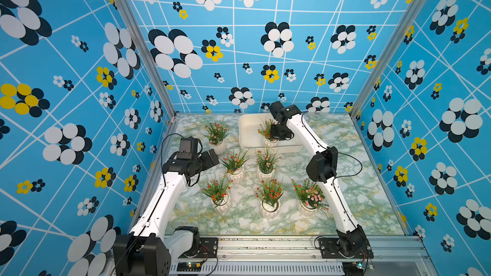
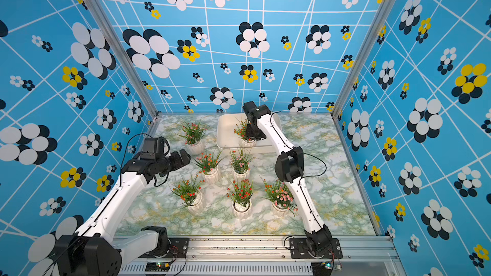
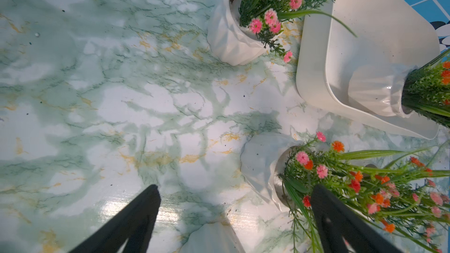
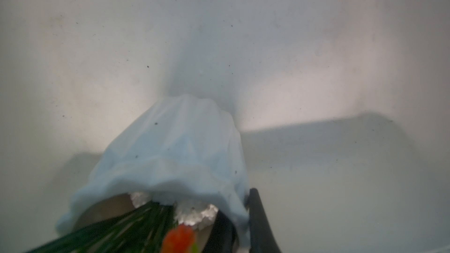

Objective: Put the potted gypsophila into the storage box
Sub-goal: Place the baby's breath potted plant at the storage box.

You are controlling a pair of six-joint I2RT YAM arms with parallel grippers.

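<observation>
Next, my right gripper lowers the pot (image 4: 175, 147) onto the bottom of the box below and releases the pot's rim, since the pot is already within the box's sides.
The storage box (image 1: 245, 131) (image 2: 225, 131) is a shallow cream bin at the back of the marble table. Inside it is a potted gypsophila (image 1: 269, 136) (image 2: 245, 136) with orange flowers in a white ribbed pot (image 4: 175, 147). My right gripper (image 1: 279, 135) (image 4: 239, 205) is shut on the pot's rim, one finger inside and one outside. I cannot tell whether the pot's base touches the box floor. My left gripper (image 1: 212, 156) (image 3: 236, 187) hangs open over the table's left side, holding nothing. The left wrist view also shows the box (image 3: 316, 74) and that pot (image 3: 375, 93).
Several more potted plants stand on the table: one left of the box (image 1: 216, 136), two in a middle row (image 1: 235, 165) (image 1: 265, 164), three in a front row (image 1: 219, 195) (image 1: 269, 197) (image 1: 309, 197). Patterned blue walls enclose three sides.
</observation>
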